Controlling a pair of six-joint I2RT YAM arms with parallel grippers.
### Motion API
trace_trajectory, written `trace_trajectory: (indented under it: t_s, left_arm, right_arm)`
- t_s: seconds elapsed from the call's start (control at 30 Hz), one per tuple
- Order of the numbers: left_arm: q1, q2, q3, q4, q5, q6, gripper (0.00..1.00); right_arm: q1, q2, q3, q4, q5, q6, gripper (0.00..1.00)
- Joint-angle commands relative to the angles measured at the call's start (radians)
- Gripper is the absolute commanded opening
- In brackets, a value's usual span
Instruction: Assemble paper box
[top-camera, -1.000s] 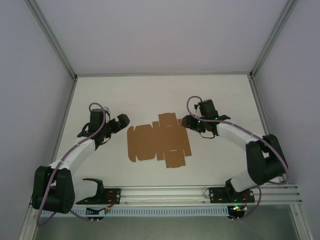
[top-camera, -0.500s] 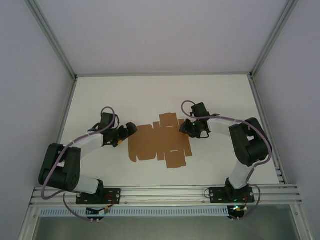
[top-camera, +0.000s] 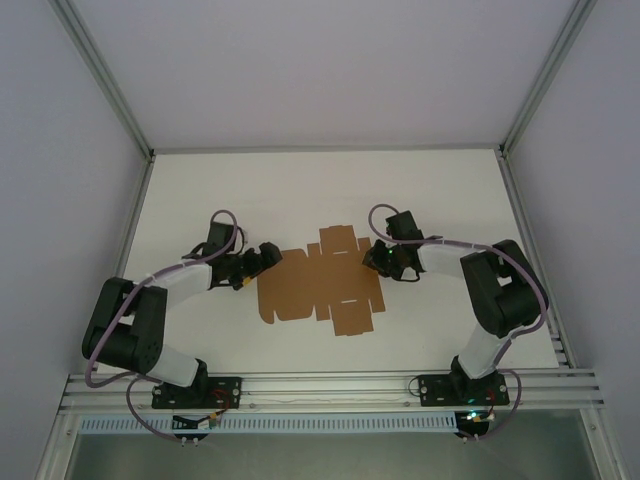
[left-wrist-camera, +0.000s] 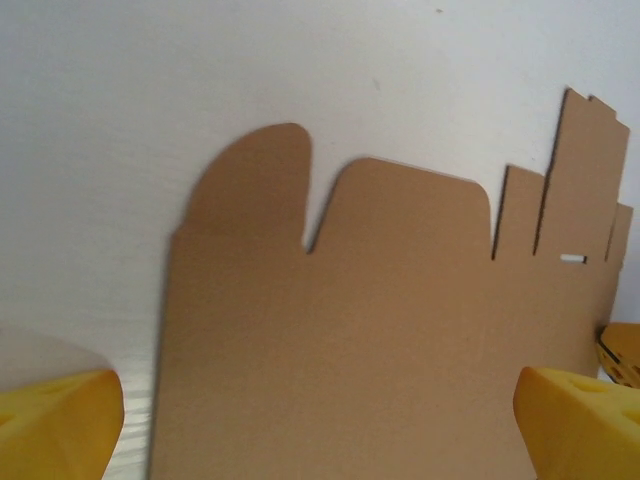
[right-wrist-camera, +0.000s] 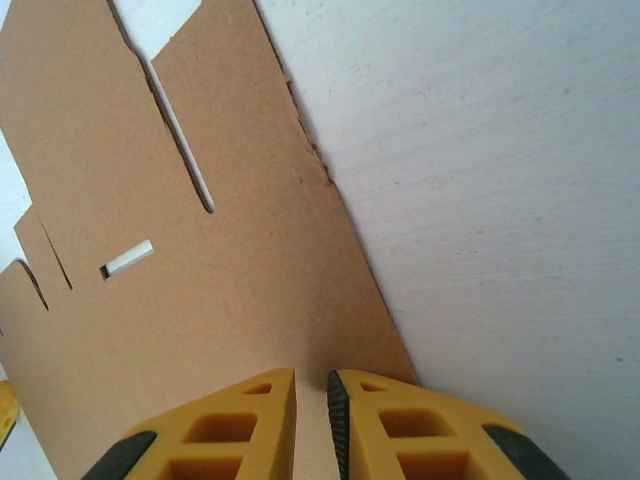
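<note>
I will tilt the open fingers of my left gripper toward my right gripper and slip one under the sheet's edge, which lies flat between them, before closing.
The paper box (top-camera: 320, 285) is a flat brown die-cut sheet with flaps and tabs, lying in the middle of the white table. My left gripper (top-camera: 268, 256) sits low at the sheet's left edge. In the left wrist view it (left-wrist-camera: 320, 420) is open wide, and its yellow fingers (left-wrist-camera: 60, 425) straddle the sheet (left-wrist-camera: 380, 300). My right gripper (top-camera: 370, 257) rests at the sheet's right edge. In the right wrist view it (right-wrist-camera: 312, 385) is shut to a thin slit, with its tips over the cardboard (right-wrist-camera: 200, 270) near that edge.
The white table (top-camera: 450, 200) stretches around the sheet on all sides. Metal frame posts (top-camera: 110, 90) rise at the back corners beside pale walls. The mounting rail (top-camera: 330, 385) with both arm bases runs along the near edge.
Both arms have dropped and reached in toward the sheet. The left gripper slid right to the sheet's left edge. The right gripper settled at the right edge.
</note>
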Motion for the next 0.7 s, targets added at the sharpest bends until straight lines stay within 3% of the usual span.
trace_trajectory:
  t_s: [0.0,0.33,0.5,0.67]
  left_arm:
    - [-0.067,0.064,0.003,0.112,0.273,0.004,0.99]
    - [-0.067,-0.015,0.015,0.204,0.420,-0.045,0.96]
    - [-0.069,-0.146,0.008,0.217,0.415,-0.055,0.96]
    - [-0.092,-0.162,0.030,0.211,0.371,-0.042,0.95]
  right_arm:
    - [-0.005,0.069,-0.072,-0.151,0.094,0.020,0.21]
    - [-0.012,0.053,-0.100,-0.119,0.052,0.002,0.21]
    - [-0.012,0.032,-0.119,-0.091,0.032,-0.010,0.20]
    - [-0.011,0.032,-0.127,-0.058,0.006,-0.004,0.21]
